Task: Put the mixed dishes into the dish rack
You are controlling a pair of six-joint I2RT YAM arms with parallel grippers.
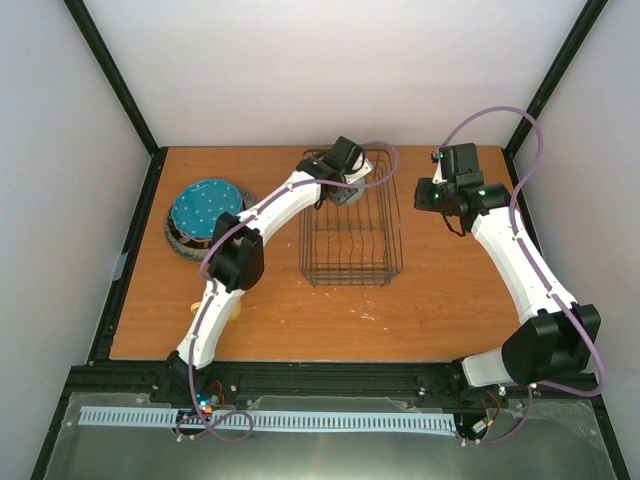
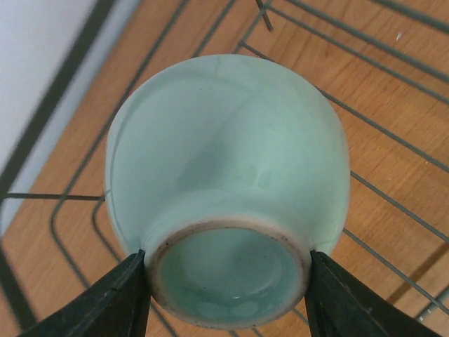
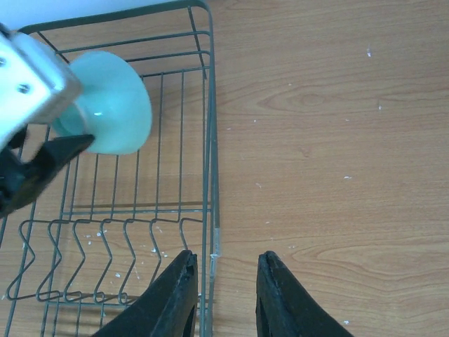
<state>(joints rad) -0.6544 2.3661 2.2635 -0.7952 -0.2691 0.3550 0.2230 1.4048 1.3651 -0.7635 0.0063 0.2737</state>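
Observation:
I will next use my left gripper to lower the bowl (image 2: 224, 147) onto the wires of the open far part of the rack's bottom below, clear of the slot row, and let go of the bowl's foot ring.
My left gripper (image 2: 228, 261) is shut on the foot ring of the pale green bowl (image 2: 224, 147), one finger on each side of it. It holds the bowl bottom-up over the far end of the dish rack (image 1: 352, 282). In the right wrist view the bowl (image 3: 109, 102) hangs inside the rack's far corner (image 3: 209, 84). My right gripper (image 3: 224, 261) is open and empty, high beside the rack's right side wire. The blue dotted plate (image 1: 207, 207) tops a stack at the left, with darker plate rims (image 1: 180, 242) under it. A yellow sliver (image 1: 237, 311) shows under my left arm.
The rack has a row of upright slot wires (image 3: 105, 246) at its near part and holds no dishes there. Bare wooden table (image 1: 450, 290) lies to the right of the rack. Black frame rails (image 1: 130, 250) and white walls border the table.

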